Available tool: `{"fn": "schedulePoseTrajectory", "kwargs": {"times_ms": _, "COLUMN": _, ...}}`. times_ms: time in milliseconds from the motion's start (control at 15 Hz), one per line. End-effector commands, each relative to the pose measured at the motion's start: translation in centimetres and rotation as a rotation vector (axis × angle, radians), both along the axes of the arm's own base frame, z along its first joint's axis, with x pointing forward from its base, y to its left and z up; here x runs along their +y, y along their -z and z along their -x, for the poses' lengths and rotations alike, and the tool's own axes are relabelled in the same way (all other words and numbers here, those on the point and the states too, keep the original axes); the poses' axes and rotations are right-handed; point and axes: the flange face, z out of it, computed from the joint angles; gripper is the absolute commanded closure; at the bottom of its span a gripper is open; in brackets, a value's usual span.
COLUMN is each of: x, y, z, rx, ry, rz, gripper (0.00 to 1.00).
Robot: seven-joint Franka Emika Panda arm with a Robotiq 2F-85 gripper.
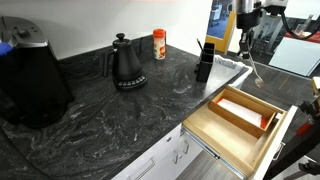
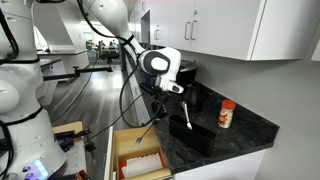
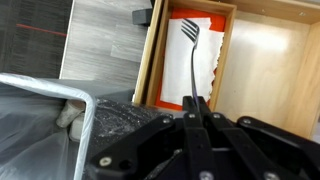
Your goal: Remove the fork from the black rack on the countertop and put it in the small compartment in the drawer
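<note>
The gripper moves down toward the white and orange card in the drawer's narrow compartment next and releases the fork's handle, as the fork hangs tines-down well above there.
My gripper point(image 1: 243, 47) is shut on the handle of the fork point(image 1: 252, 68), which hangs tines-down above the open light-wood drawer point(image 1: 225, 140). In the wrist view the fingers point(image 3: 197, 106) pinch the dark fork point(image 3: 190, 55), whose tines sit over the narrow compartment, where a white and orange card point(image 3: 205, 40) lies. The wider compartment point(image 3: 275, 75) is to the right. The black rack point(image 1: 205, 60) stands on the dark veined countertop point(image 1: 100, 125) just beside the drawer. In an exterior view the gripper point(image 2: 167, 95), the fork point(image 2: 155, 117), the rack point(image 2: 192, 135) and the drawer point(image 2: 113, 155) also show.
A black gooseneck kettle point(image 1: 126, 66), an orange-capped bottle point(image 1: 159, 44) and a large black appliance point(image 1: 30, 75) stand on the counter. A trash bin lined with a clear plastic bag stands at the counter's end next to the rack; it also shows in the wrist view point(image 3: 60, 110).
</note>
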Motion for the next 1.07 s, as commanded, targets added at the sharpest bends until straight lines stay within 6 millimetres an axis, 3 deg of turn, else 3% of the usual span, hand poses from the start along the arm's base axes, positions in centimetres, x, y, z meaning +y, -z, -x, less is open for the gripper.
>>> {"fn": "schedulePoseTrajectory", "kwargs": {"times_ms": 0, "x": 0.0, "y": 1.6, "z": 1.8, "rx": -0.022, "ry": -0.041, "rz": -0.056, "gripper": 0.99}}
{"fn": "schedulePoseTrajectory", "kwargs": {"times_ms": 400, "x": -0.2, "y": 3.6, "z": 3.0, "rx": -0.029, "ry": -0.105, "rz": -0.102, "gripper": 0.99}}
{"fn": "schedulePoseTrajectory", "kwargs": {"times_ms": 467, "x": -0.3, "y": 3.8, "z": 3.1, "rx": -0.032, "ry": -0.112, "rz": -0.105, "gripper": 0.71}}
{"fn": "schedulePoseTrajectory", "kwargs": {"times_ms": 600, "x": -0.4, "y": 4.0, "z": 3.3, "rx": -0.036, "ry": -0.126, "rz": -0.117, "gripper": 0.67}}
{"fn": "schedulePoseTrajectory", "kwargs": {"times_ms": 1000, "x": -1.1, "y": 2.9, "z": 3.3, "rx": -0.053, "ry": -0.138, "rz": -0.138, "gripper": 0.27}}
